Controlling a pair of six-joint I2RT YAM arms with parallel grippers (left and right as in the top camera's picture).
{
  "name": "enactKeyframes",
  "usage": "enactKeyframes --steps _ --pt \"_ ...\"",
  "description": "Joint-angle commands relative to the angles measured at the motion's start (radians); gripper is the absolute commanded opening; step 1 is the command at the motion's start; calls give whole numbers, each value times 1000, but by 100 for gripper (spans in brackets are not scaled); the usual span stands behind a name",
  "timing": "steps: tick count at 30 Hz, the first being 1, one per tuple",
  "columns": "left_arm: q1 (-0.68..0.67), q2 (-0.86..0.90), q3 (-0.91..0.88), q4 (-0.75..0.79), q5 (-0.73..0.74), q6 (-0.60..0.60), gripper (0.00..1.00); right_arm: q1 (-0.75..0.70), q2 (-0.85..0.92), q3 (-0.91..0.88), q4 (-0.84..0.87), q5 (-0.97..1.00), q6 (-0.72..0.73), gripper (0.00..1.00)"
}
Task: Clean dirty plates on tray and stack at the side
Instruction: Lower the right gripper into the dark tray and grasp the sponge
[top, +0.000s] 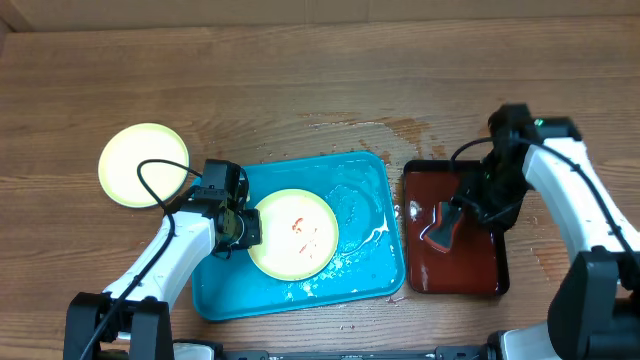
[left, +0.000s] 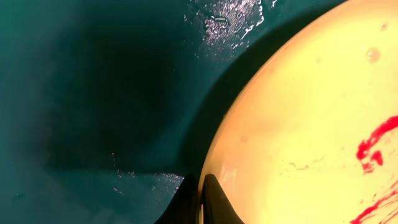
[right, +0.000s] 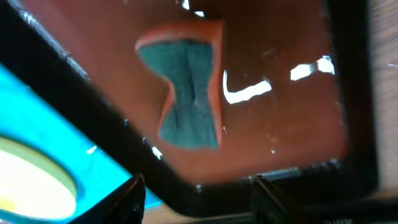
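Observation:
The robot will next lower its right gripper into the red-brown tray, with the open fingers going down onto the sponge's narrow middle, since the plate still has red smears to wipe.
A pale yellow-green plate (top: 293, 233) with thin red smears lies in the turquoise tray (top: 360, 270). My left gripper (top: 245, 228) is at the plate's left edge. In the left wrist view its fingertips (left: 200, 199) are pinched shut on the rim of that plate (left: 298, 124), over the wet tray floor (left: 93, 93). A second, clean-looking plate (top: 143, 165) rests on the table to the left of the tray. My right gripper (top: 467, 203) hovers open over the red-brown tray, above a sponge (right: 186, 93). Nothing is between the right gripper's fingertips (right: 199, 199).
The dark red-brown tray (top: 480, 280) sits right of the turquoise one, and the green-and-orange sponge (top: 440, 228) lies in it. Water pools in the turquoise tray and wets the table (top: 400, 130) behind it. A black cable (top: 150, 175) loops over the clean plate.

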Motion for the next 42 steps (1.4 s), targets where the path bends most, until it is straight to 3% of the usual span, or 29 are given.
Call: enactKeyframes --steps 1,9,13,22,24,26,33,42 --pt "3 9 20 0 -13 -14 4 6 -14 -110 84 -70 51 57" --pt "3 9 21 0 -9 -14 4 6 -14 -213 293 -125 64 55" --pt "3 9 20 0 -3 -14 4 7 -14 -225 360 -123 64 49" --pt "3 9 20 0 -2 -13 4 9 -14 -294 409 -96 64 44" --pt "3 9 20 0 3 -13 4 9 -14 -319 424 -96 64 31" --pt "3 9 20 0 10 -13 4 9 -14 -328 436 -93 64 4" --pt "3 9 21 0 12 -13 4 11 -16 -277 478 -120 15 4" --pt "0 9 21 -6 12 -7 4 70 -37 -16 203 -73 -139 4"
